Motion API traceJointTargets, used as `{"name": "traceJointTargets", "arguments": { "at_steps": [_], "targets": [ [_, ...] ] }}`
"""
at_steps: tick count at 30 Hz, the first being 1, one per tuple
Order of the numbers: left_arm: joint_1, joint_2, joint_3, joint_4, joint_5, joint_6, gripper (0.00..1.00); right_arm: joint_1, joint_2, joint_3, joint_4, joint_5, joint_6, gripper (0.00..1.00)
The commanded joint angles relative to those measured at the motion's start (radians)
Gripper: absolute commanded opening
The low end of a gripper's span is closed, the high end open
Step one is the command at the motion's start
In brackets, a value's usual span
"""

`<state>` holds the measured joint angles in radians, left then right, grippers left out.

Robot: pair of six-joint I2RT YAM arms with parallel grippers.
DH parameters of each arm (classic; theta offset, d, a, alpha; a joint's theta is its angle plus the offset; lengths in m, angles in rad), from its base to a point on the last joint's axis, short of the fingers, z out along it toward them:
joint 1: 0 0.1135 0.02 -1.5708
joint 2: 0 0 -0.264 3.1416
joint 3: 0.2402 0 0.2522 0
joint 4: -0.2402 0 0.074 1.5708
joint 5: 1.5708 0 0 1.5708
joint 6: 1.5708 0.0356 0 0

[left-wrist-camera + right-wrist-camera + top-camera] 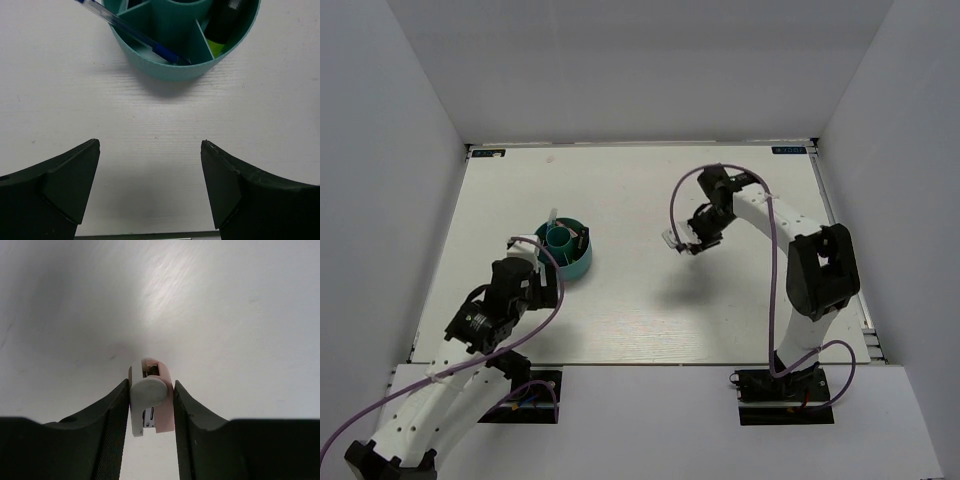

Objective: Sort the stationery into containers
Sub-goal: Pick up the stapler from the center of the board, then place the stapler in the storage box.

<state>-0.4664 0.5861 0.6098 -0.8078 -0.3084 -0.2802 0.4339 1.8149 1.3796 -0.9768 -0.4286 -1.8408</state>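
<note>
Next, my right gripper moves to the left in the top view, over the organiser's middle cup [559, 238], to release the piece, as that cup stands open.
The round teal organiser [567, 249] stands left of the table's middle. In the left wrist view the organiser [175, 67] holds a blue pen [135, 34] leaning out to the left and a black-green highlighter [224, 25]. My left gripper [150, 150] is open and empty, just near of the organiser, above bare table. My right gripper [678, 240] is lifted above the table's middle-right. In the right wrist view it [151, 390] is shut on the small white-pink piece [150, 400], held upright between the fingers.
White walls enclose the table on the left, right and far sides. The table's near edge [640, 364] runs by the arm bases. The right arm's purple cable [775, 250] loops beside its arm.
</note>
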Motion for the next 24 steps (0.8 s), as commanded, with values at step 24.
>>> {"name": "traceJointTargets", "arguments": {
  "at_steps": [24],
  "targets": [
    [0.015, -0.338, -0.064, 0.061, -0.242, -0.039, 0.92, 0.368, 0.478, 0.803, 1.181, -0.714, 2.12, 0.0]
  ]
}}
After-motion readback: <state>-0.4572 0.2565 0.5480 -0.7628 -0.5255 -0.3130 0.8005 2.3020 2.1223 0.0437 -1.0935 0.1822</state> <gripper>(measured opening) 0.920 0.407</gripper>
